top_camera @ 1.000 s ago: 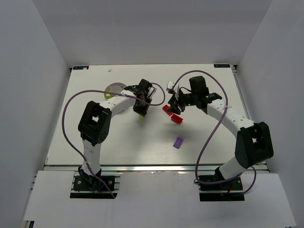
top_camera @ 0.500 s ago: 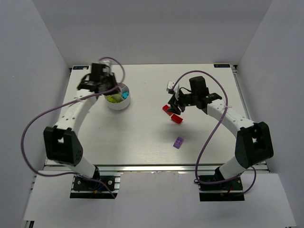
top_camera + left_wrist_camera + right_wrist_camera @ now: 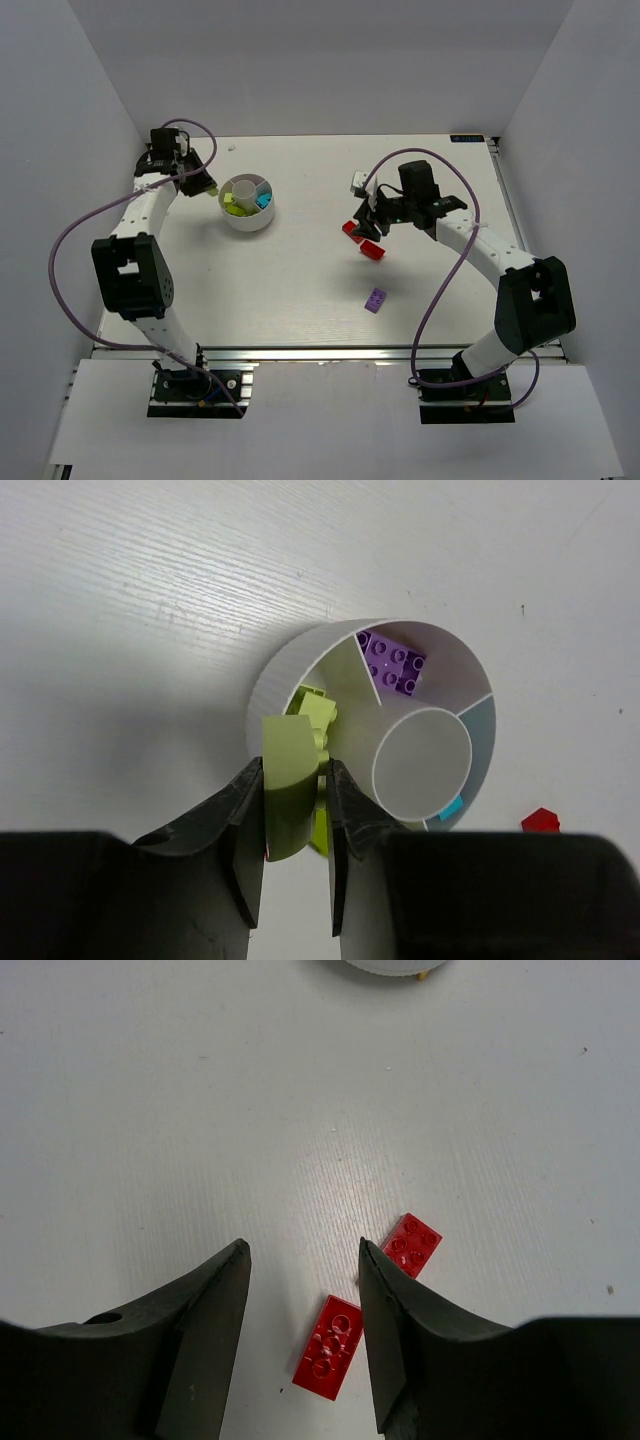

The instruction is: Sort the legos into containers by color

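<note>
I will carry the lime-green brick with my left gripper next, past the dish's rim and down over the wedge (image 3: 329, 732), which already holds lime-green, to release it there.
The round white dish (image 3: 251, 224) stands at the back left; its compartments hold lime-green bricks (image 3: 235, 207), a cyan brick (image 3: 263, 199) and a purple brick (image 3: 393, 663). My left gripper (image 3: 207, 186) is at the dish's left rim (image 3: 272, 680), shut on a lime-green brick (image 3: 290, 785), held above the wedge that holds the other lime-green brick (image 3: 316, 712). My right gripper (image 3: 375, 216) is open and empty, low over two red bricks (image 3: 330, 1348) (image 3: 415, 1243). They also show in the top view (image 3: 351, 229) (image 3: 372, 250). A purple brick (image 3: 376, 300) lies nearer the front.
A small white camera is fixed just behind the right gripper. White walls enclose the table on the left, back and right. The left arm's purple cable loops out over the left side of the table (image 3: 70, 250).
My left arm swung from the table's middle to the dish at the back left, carrying the lime-green brick. The right arm and the red bricks have not moved.
</note>
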You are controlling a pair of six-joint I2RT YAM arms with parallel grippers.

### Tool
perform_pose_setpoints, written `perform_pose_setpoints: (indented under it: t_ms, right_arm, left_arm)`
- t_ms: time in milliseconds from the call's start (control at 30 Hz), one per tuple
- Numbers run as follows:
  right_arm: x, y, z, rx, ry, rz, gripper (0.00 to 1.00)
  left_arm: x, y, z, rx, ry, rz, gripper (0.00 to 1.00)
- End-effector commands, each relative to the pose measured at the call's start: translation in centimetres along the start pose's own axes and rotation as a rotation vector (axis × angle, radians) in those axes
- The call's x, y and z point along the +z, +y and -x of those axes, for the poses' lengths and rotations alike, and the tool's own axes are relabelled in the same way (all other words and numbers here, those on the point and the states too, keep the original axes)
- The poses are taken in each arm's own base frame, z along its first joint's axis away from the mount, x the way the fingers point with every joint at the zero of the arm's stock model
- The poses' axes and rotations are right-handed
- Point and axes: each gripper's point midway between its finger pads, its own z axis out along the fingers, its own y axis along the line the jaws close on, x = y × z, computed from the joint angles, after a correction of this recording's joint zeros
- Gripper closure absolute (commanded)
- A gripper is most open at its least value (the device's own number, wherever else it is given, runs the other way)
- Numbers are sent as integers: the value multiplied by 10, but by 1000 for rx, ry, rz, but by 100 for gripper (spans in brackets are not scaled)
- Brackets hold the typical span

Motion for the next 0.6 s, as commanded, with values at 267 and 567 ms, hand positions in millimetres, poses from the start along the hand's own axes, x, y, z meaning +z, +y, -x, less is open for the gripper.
perform_pose_setpoints:
  t_ms: [267,567]
  right_arm:
    - [-5,-1,2,2,-1,-5,47]
    - [-3,-3,2,7,0,0,47]
  left_arm:
    - [18,-34,31,-15,-32,-133,75]
    - [36,-30,13,-14,31,-143,67]
